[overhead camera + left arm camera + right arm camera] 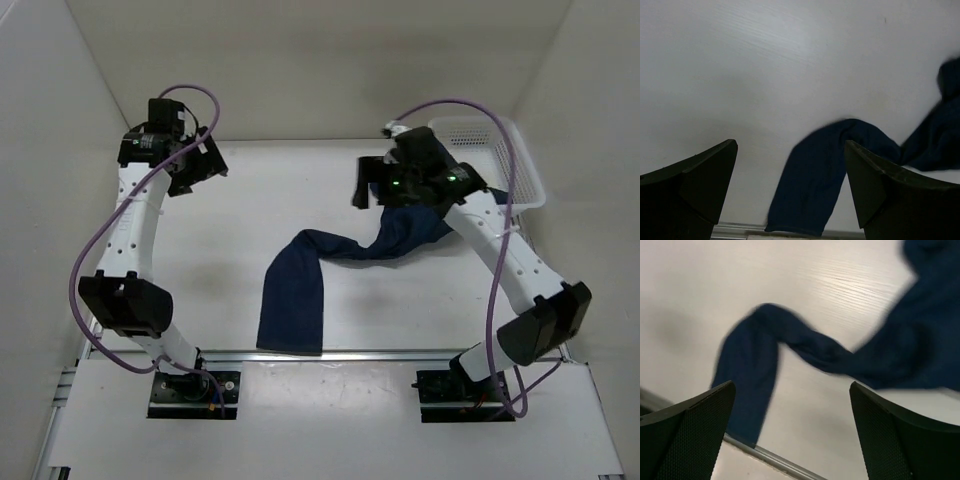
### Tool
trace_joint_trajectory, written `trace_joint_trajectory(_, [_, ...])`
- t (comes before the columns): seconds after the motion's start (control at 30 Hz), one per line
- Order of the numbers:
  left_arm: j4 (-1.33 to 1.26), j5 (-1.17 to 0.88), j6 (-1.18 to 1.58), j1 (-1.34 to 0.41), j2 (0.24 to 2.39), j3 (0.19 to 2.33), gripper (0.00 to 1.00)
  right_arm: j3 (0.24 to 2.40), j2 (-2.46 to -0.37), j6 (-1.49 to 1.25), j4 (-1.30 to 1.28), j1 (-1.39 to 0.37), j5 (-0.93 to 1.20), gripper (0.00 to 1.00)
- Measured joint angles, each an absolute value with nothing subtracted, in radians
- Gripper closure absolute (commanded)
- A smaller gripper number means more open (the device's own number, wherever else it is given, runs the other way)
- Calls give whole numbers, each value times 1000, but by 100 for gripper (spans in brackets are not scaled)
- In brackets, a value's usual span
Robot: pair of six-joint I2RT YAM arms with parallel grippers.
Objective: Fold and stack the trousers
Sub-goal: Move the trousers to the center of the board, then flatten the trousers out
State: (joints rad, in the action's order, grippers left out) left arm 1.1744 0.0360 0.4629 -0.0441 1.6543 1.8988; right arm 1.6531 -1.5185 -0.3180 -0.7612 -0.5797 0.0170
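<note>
The robot's right gripper needs to move down next, to the right in the top view, onto the near edge of the trousers' bunched part, because that part lies below on that side and is still unspread.
The dark navy trousers (300, 290) lie unfolded on the white table. One leg runs from the near edge up to the middle, and the rest is bunched at the right under my right arm. They also show in the left wrist view (815, 185) and the right wrist view (755, 360). My left gripper (195, 170) is open and empty, held high at the far left, away from the cloth. My right gripper (365, 185) is open and empty, above the table just left of the bunched part. The orange-tan mark is not visible.
A white plastic basket (500, 150) stands at the far right corner behind my right arm. White walls enclose the table on three sides. A metal rail (380, 352) runs along the near table edge, where the leg's hem lies.
</note>
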Motion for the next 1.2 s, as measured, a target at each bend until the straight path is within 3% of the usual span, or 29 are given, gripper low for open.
trace_joint_trajectory(0.13, [1152, -5, 443, -147, 1620, 1795, 1, 1514, -1355, -365, -785, -334, -54, 13])
trace_joint_trajectory(0.23, [1116, -28, 437, -266, 1607, 1667, 1, 1427, -1184, -403, -772, -159, -104, 0])
trace_joint_trajectory(0.33, [1088, -43, 439, -401, 1622, 1557, 1, 1349, -1121, -419, -765, -86, -102, 0])
trace_joint_trajectory(0.5, [1021, -49, 470, -577, 1689, 1408, 1, 1248, -1277, -443, -748, -11, -79, 0])
trace_joint_trajectory(0.67, [973, -37, 488, -570, 1801, 1374, 1, 1236, -1522, -461, -690, 13, -29, 0])
trace_joint_trajectory(0.7, [958, -35, 490, -565, 1824, 1375, 1, 1242, -1552, -465, -680, 14, -25, 3])
trace_joint_trajectory(0.77, [949, -31, 495, -563, 1863, 1388, 10, 1267, -1615, -475, -662, 19, -15, 16])
trace_joint_trajectory(0.8, [940, -30, 501, -564, 1884, 1397, 26, 1287, -1648, -482, -657, 19, -11, 40])
trace_joint_trajectory(0.83, [934, -28, 511, -565, 1903, 1407, 34, 1309, -1678, -481, -647, 20, -8, 57])
trace_joint_trajectory(0.87, [926, -27, 509, -566, 1924, 1416, 49, 1330, -1705, -484, -638, 21, -6, 71])
trace_joint_trajectory(0.9, [922, -24, 520, -566, 1934, 1420, 73, 1347, -1726, -491, -635, 22, -4, 86])
trace_joint_trajectory(0.93, [918, -22, 525, -566, 1945, 1427, 90, 1361, -1742, -498, -628, 24, -3, 100])
trace_joint_trajectory(1.2, [932, -16, 518, -481, 1965, 1494, 90, 1501, -1728, -523, -659, -23, 34, 100])
